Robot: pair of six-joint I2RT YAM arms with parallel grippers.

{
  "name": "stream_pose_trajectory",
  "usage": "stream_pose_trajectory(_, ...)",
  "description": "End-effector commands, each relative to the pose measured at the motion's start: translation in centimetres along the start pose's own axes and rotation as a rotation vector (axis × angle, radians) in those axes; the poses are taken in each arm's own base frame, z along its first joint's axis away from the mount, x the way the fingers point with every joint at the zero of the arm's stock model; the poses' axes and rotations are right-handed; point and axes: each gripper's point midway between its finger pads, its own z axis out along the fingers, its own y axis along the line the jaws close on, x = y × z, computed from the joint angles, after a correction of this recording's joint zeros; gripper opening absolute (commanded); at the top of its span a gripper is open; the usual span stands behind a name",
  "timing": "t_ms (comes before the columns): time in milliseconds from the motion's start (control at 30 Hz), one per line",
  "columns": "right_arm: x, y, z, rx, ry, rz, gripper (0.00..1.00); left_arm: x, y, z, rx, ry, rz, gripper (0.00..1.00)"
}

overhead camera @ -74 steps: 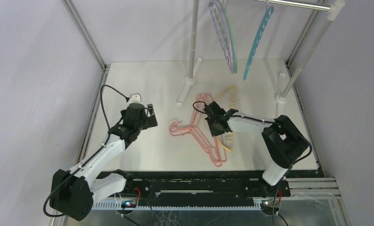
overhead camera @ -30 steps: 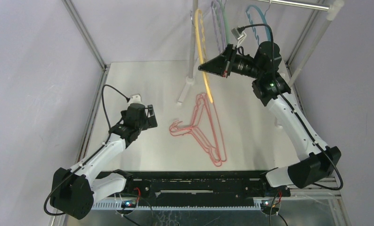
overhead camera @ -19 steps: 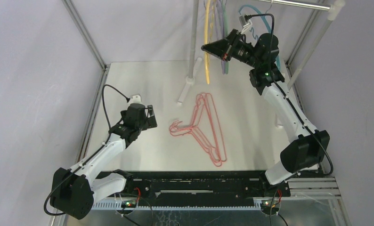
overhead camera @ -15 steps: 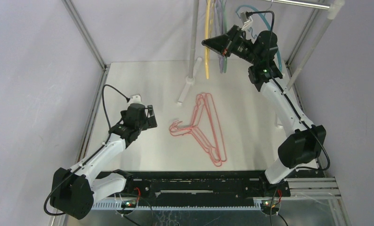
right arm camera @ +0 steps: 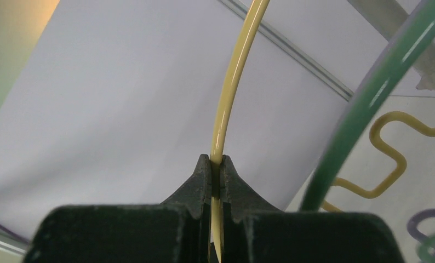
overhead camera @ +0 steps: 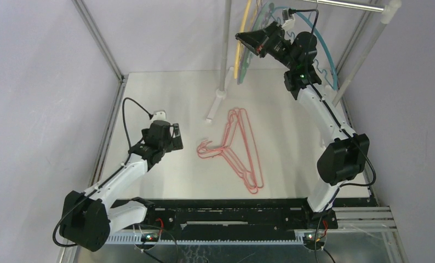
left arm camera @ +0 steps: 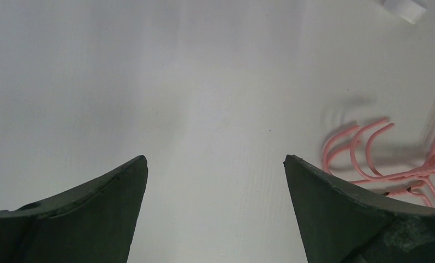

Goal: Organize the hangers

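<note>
Next, my right gripper stays beside the rack pole and opens to release the thin yellow arm (overhead camera: 238, 53) (right arm camera: 218, 141), as the hanger already hangs down alongside the green one.
My right gripper (overhead camera: 241, 37) is raised high at the back, shut on a yellow hanger (overhead camera: 239, 52) that hangs down beside the rack pole; in the right wrist view the gripper (right arm camera: 216, 159) pinches its thin yellow arm (right arm camera: 230, 93). Green and teal hangers (overhead camera: 259, 22) hang close behind it, and a green arm (right arm camera: 368, 104) crosses the right wrist view. Several pink hangers (overhead camera: 239, 148) lie stacked flat on the table's middle; their hooks (left arm camera: 358, 143) show in the left wrist view. My left gripper (overhead camera: 178, 137) is open and empty, low over the table left of them.
A silver rail (overhead camera: 347, 5) runs across the top right, carried by white poles (overhead camera: 225, 44) with feet on the table (overhead camera: 160, 87). Frame posts stand at the table's back corners. Purple walls close both sides.
My right gripper picked the yellow hanger up from the table and has carried it up and back towards the rail. The left arm has barely moved.
</note>
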Motion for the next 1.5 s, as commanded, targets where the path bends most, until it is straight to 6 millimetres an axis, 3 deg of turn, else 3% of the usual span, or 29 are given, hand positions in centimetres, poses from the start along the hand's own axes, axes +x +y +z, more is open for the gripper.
stream_pose_trajectory(0, -2.5, 4.2, 0.0, -0.107, -0.08, -0.06, 0.0, -2.3, -0.6, -0.2, 0.003, -0.047, 0.009, 1.0)
stream_pose_trajectory(333, -1.5, 0.2, 0.1, 0.0, -0.072, 0.016, 0.01, -2.0, -0.7, 0.2, 0.001, -0.037, 0.012, 1.0)
stream_pose_trajectory(600, -1.3, -1.5, -0.2, 0.093, -0.074, 0.038, 0.16, -2.0, -0.8, 0.3, 0.003, -0.038, 0.005, 1.0)
stream_pose_trajectory(667, -1.1, -1.8, -0.3, 0.109, -0.068, 0.044, 0.24, -2.0, -0.9, 0.3, 0.006, -0.038, 0.002, 0.99)
stream_pose_trajectory(767, -0.9, -1.4, -0.6, 0.123, -0.061, 0.025, 0.35, -2.1, -0.9, 0.3, 0.007, -0.041, -0.001, 0.99)
stream_pose_trajectory(833, -0.8, -1.0, -1.1, 0.147, -0.068, -0.008, 0.51, -2.0, -0.8, 0.2, 0.007, -0.041, 0.0, 1.0)
stream_pose_trajectory(1100, -1.0, 0.3, -5.1, 0.309, -0.142, -0.165, 0.82, -2.0, -0.9, 0.1, 0.016, -0.047, -0.01, 0.99)
stream_pose_trajectory(1367, -0.1, 3.0, -9.3, 0.406, -0.133, -0.365, 0.85, -3.2, -1.1, -0.5, 0.028, -0.078, -0.01, 0.99)
stream_pose_trajectory(1467, 0.2, 4.8, -10.5, 0.419, -0.13, -0.467, 0.86, -5.1, -1.5, -1.2, 0.043, -0.118, -0.002, 0.99)
